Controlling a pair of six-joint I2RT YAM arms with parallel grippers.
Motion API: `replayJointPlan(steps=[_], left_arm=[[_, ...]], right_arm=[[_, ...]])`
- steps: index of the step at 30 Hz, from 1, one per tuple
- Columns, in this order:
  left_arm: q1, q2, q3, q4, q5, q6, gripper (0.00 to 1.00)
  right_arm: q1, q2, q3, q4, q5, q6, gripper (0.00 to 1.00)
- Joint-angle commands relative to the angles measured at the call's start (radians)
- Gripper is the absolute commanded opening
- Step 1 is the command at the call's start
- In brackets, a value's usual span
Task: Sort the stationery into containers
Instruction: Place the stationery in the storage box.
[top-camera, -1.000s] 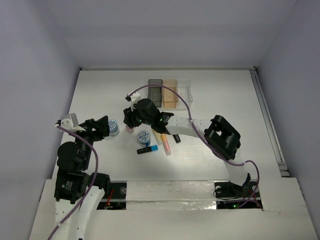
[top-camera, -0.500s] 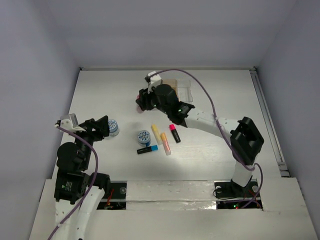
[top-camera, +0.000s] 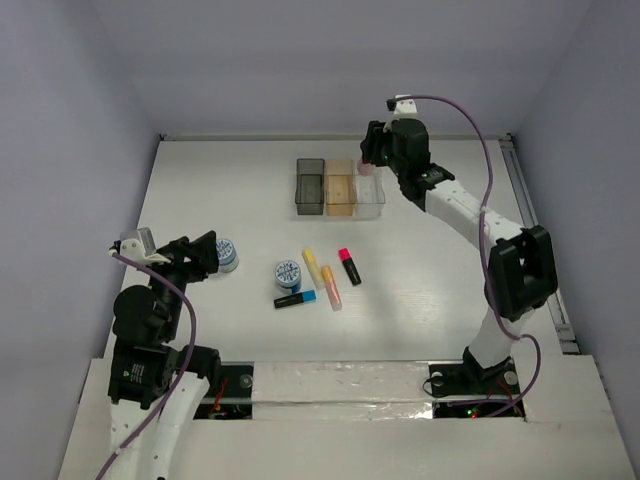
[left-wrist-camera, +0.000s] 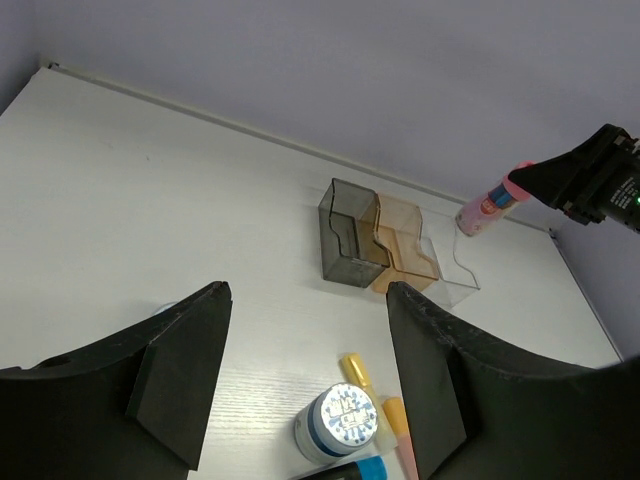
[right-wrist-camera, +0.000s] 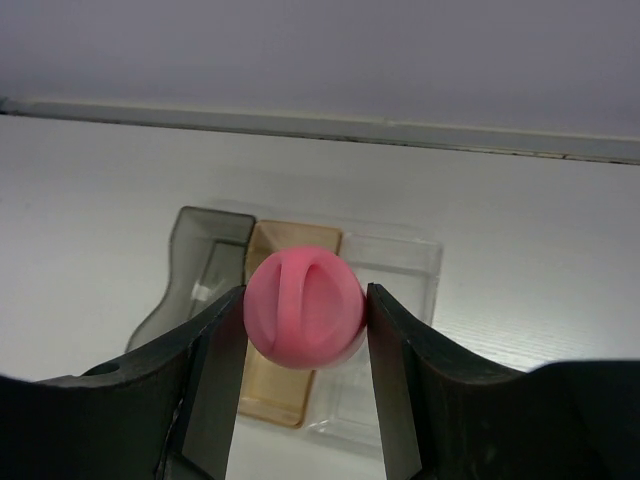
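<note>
The clear bin is open and empty below, so my right gripper should next move down toward it with the small pink bottle and let go of the bottle.
My right gripper is shut on the small pink bottle and holds it in the air above the clear bin. The bins stand in a row: dark grey, amber, then clear. My left gripper is open and empty, high over the table. One round tub with a lid lies well below its fingers. The other round tub lies mid-table with the yellow, orange, blue-black and pink-black highlighters.
The left wrist view shows the bins far ahead, the held bottle over them, and the round tub near. The back wall runs just behind the bins. A rail lines the table's right edge.
My right arm has lifted the pink bottle from beside the round tub mid-table and carried it back and right to above the clear bin. The left arm has not moved.
</note>
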Motion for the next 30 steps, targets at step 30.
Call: replayJointPlan(steps=[30], left_arm=[[0.016, 0.018, -0.008, 0.048, 0.022, 0.016, 0.59]], right_arm=[[-0.089, 0.21, 0.009, 0.299, -0.031, -0.067, 0.12]])
